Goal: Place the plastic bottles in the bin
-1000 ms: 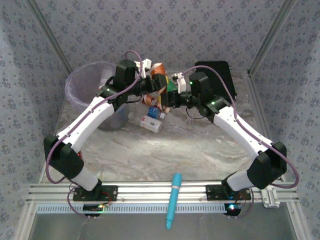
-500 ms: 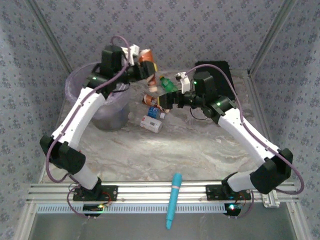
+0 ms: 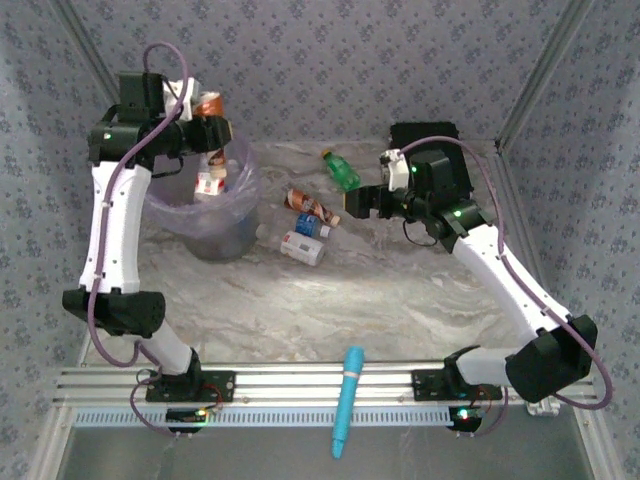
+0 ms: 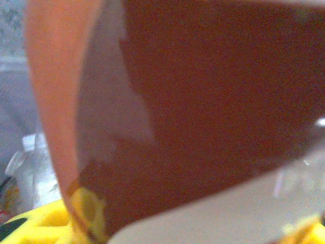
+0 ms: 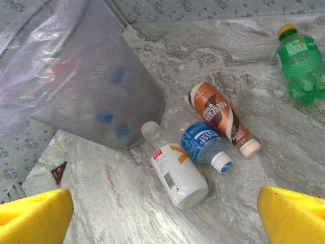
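The bin's opening [image 3: 232, 174] lies below my left gripper, so it lowers the brown-and-orange bottle [image 3: 210, 103] into the lavender bag beside the red-labelled bottle next and releases it.
My left gripper [image 3: 201, 124] is raised over the bin [image 3: 236, 196], shut on a brown-and-orange bottle [image 3: 210, 103] whose side looms close in the left wrist view [image 4: 203, 101]. A white bottle with a red label [image 3: 208, 184] is inside the bin's lavender bag. On the table lie a green bottle [image 3: 341, 168] [image 5: 300, 63], a brown-labelled bottle [image 3: 312, 205] [image 5: 218, 116], a blue-labelled bottle [image 3: 314, 228] [image 5: 204, 143] and a white-labelled clear bottle [image 3: 299, 247] [image 5: 180, 172]. My right gripper [image 3: 364, 201] [image 5: 165, 219] hovers open to their right, holding nothing.
A flat black case [image 3: 446, 152] lies at the back right behind the right arm. A slim light-blue tool [image 3: 347, 398] rests across the front rail. The grey bin [image 5: 101, 96] stands just left of the lying bottles. Patterned walls close in the table.
My left arm has swung from the table's middle up and left to above the bin, carrying the brown bottle. My right gripper has drawn back to the right, uncovering the green bottle.
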